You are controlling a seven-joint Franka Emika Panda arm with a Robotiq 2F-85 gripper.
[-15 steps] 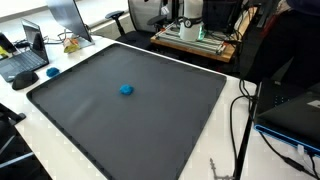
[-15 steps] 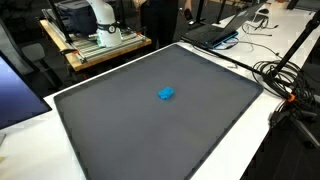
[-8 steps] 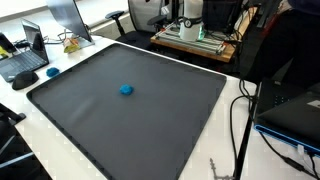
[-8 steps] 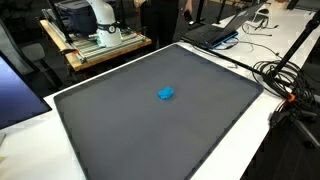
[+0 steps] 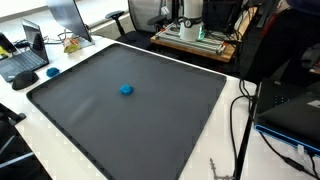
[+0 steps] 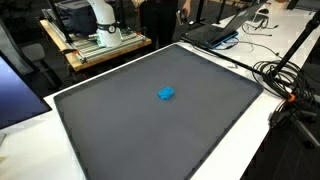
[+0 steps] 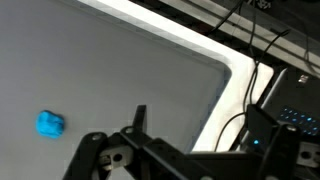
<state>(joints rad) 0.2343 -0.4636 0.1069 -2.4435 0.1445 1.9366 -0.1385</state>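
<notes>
My gripper moves to the right in the wrist view with a turn next and closes, since the person standing by the table is about to hand it something.
A small blue object lies on a large dark grey mat in both exterior views, near the mat's middle (image 5: 126, 89). In the wrist view the blue object (image 7: 50, 124) is at the lower left, on the mat (image 7: 120, 60). My gripper (image 7: 190, 130) hangs well above the mat, to the right of the blue object and apart from it. Two thin black fingertips show with bare mat beside them; the jaws look open and empty. The arm does not show over the mat in the exterior views.
The mat (image 5: 160, 120) covers a white table (image 6: 240, 140). Laptops (image 5: 22, 62) and a dark mouse (image 5: 52, 72) sit at one end. Black cables (image 6: 285, 80) and a laptop (image 6: 215, 32) lie along another side. The robot's stand (image 6: 100, 40) is behind the table.
</notes>
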